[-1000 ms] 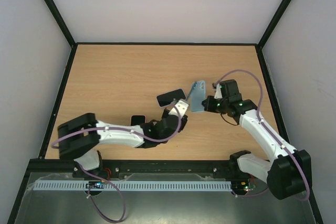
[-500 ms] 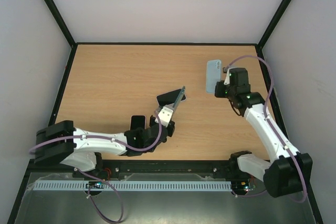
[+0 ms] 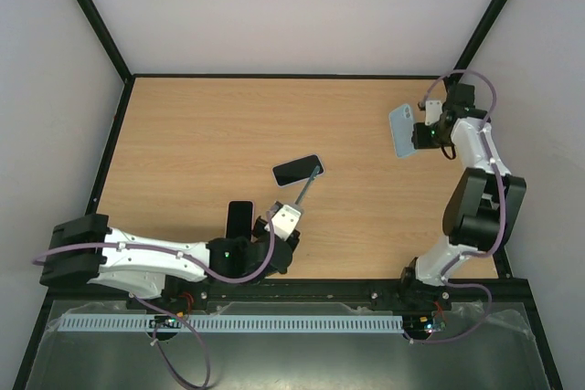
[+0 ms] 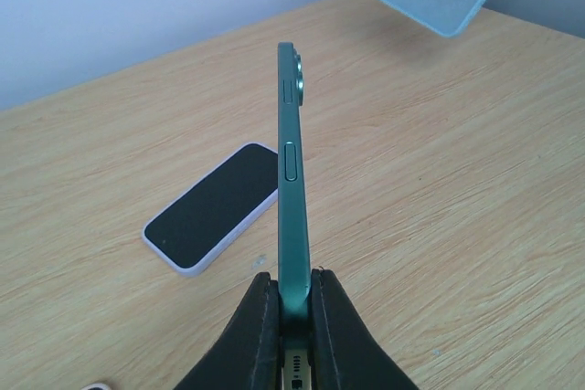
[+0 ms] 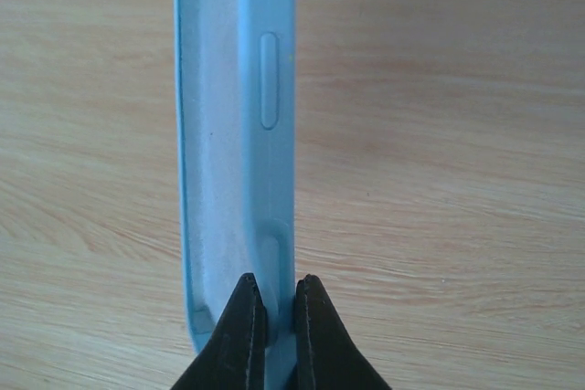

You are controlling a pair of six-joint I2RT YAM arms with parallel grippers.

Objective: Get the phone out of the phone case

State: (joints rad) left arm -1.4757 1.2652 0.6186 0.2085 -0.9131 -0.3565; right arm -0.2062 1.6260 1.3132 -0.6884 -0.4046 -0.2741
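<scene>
The green phone is out of its case, so my left gripper needs to move it outward and down to the bare wood (image 3: 336, 176) (image 4: 343, 194) next to the pale-cased phone and let go of it there.
A dark green phone (image 4: 291, 180) stands on edge above the table, free of its case, with my left gripper (image 4: 294, 299) shut on its lower end. From above, that phone (image 3: 308, 185) is a thin line slanting away from the left gripper (image 3: 294, 205) near the table's middle front. The empty light blue phone case (image 5: 233, 134) is held nearly flat above the wood, my right gripper (image 5: 277, 317) shut on its side wall. In the top view the case (image 3: 402, 131) hangs at the far right beside the right gripper (image 3: 420, 131), well apart from the phone.
A second phone in a pale case (image 3: 298, 170) lies screen up on the wooden table (image 3: 183, 152), just beyond the green phone's tip. A black phone (image 3: 239, 218) lies by the left arm near the front edge. Black frame posts border the table.
The right arm has carried the blue case from beside the phone to the far right and back. The left arm has drawn back towards the near edge with the green phone.
</scene>
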